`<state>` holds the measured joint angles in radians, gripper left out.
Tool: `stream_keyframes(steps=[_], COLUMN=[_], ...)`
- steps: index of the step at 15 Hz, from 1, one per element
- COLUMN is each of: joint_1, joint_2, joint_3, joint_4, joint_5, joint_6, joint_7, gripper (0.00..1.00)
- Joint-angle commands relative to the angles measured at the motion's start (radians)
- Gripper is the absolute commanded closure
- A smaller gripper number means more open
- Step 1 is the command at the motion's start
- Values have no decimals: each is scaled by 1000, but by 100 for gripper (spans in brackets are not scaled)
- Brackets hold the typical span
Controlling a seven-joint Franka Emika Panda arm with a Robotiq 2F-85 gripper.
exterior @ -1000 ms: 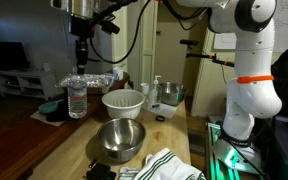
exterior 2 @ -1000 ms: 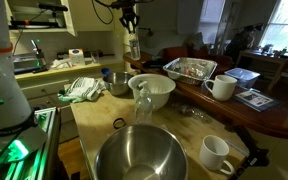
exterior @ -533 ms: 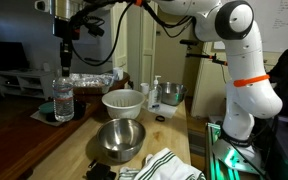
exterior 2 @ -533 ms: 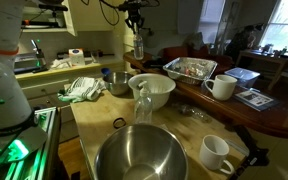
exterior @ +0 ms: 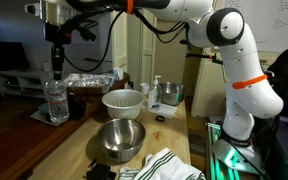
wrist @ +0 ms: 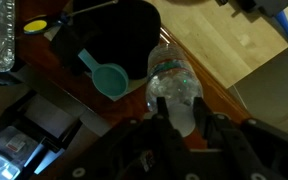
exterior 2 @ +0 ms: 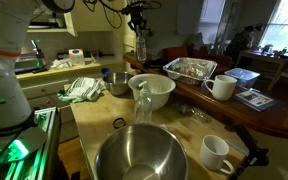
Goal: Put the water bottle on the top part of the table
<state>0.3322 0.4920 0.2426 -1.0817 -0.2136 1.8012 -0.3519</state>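
The gripper shifts toward the right in the wrist view and down to release the bottle (exterior: 55, 101) next, since the brown wood away from the teal scoop (exterior: 38, 129) is bare.
The clear ribbed water bottle (exterior: 55, 101) hangs upright from my gripper (exterior: 56, 70), which is shut on its capped top. It is by the left end of the brown wooden table (exterior: 29, 150), its base at or just above the surface; I cannot tell if it touches. It also shows at the far end in an exterior view (exterior 2: 139, 47), below the gripper (exterior 2: 138, 29). In the wrist view the bottle (wrist: 174, 85) sits between the fingers (wrist: 177, 110), over the table's dark edge beside lighter wood (wrist: 224, 50).
A white colander bowl (exterior: 123, 102), a steel bowl (exterior: 120, 140) and a foil tray (exterior: 92, 79) stand near the bottle. A teal scoop (wrist: 109, 78) and a black round object (wrist: 119, 35) lie below the gripper. Two white mugs (exterior 2: 222, 87) (exterior 2: 216, 153) and a large steel bowl (exterior 2: 139, 155) are nearer.
My gripper has carried the bottle sideways along the table, away from the white bowl toward the table's left end in an exterior view. The grip on the bottle is unchanged.
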Motion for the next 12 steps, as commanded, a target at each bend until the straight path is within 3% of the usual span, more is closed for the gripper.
stream_keyframes(steps=[1, 6, 10, 12], joint_1=[63, 110, 126, 136], joint_2=[144, 277, 328, 326], joint_3=[-15, -11, -14, -51], joint_4=[239, 444, 532, 532], joint_5=[-64, -57, -49, -11], joint_6=[-53, -116, -161, -162], joint_7=[4, -9, -1, -8], gripper=[92, 92, 92, 92])
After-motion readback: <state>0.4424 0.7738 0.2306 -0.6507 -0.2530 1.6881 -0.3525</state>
